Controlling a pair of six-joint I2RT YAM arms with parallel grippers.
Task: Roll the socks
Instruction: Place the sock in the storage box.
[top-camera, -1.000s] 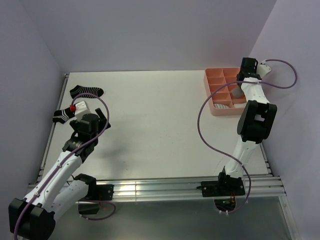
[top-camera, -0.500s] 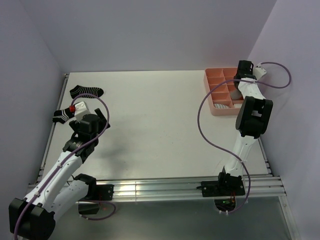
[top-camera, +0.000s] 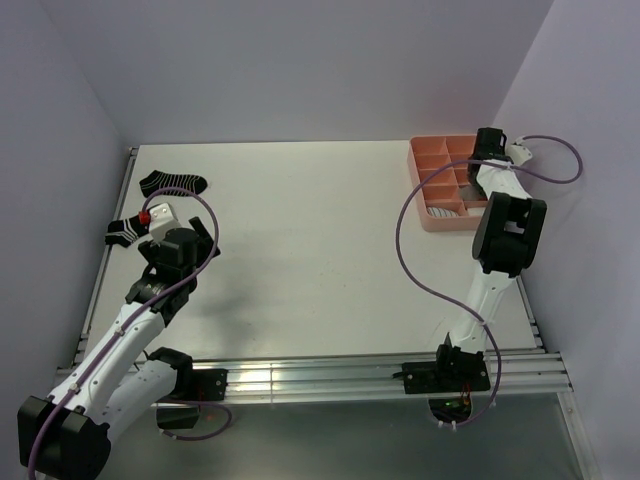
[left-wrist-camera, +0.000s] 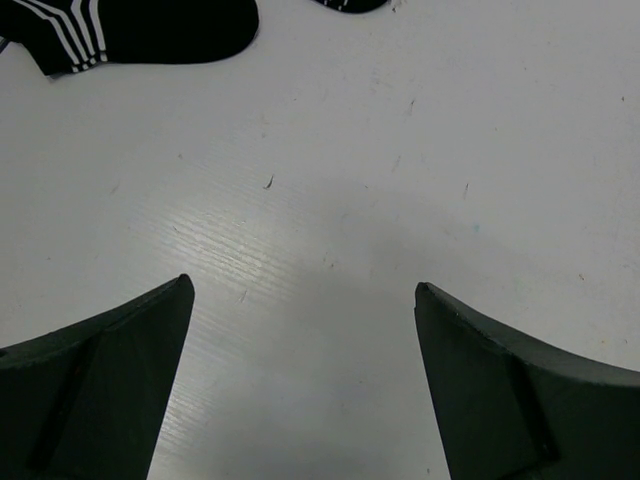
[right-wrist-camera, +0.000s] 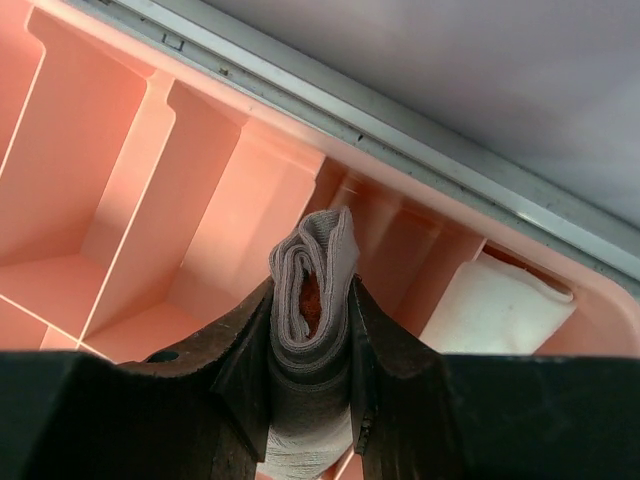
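Note:
The rolled taupe sock in my right gripper is above the empty section of the pink tray beside the rolled white sock (right-wrist-camera: 397, 248), so next I will lower it in there and let it go.
My right gripper (right-wrist-camera: 310, 290) is shut on a rolled taupe sock (right-wrist-camera: 318, 245) with red showing inside the roll. It holds the sock above the compartments of the pink tray (right-wrist-camera: 110, 160). A rolled white sock (right-wrist-camera: 495, 305) sits in a compartment on the right. In the top view the right gripper (top-camera: 487, 152) is over the tray's far right part (top-camera: 432, 160). A rolled white thin-striped sock (top-camera: 445, 212) lies in a near compartment. Two black white-striped socks (top-camera: 172, 182) (top-camera: 127, 231) lie at the table's left. My left gripper (left-wrist-camera: 300, 290) is open and empty above bare table, with one black sock (left-wrist-camera: 150, 30) ahead of it.
The left gripper (top-camera: 203, 235) hovers just right of the nearer black sock. A small white part with a red plug is its wrist camera. Purple walls close the back and sides. A metal rail (top-camera: 330, 378) runs along the near edge.
My right gripper has moved down toward the tray with the taupe sock, which still shows partly beside the arm in the top view. The left arm has not moved.

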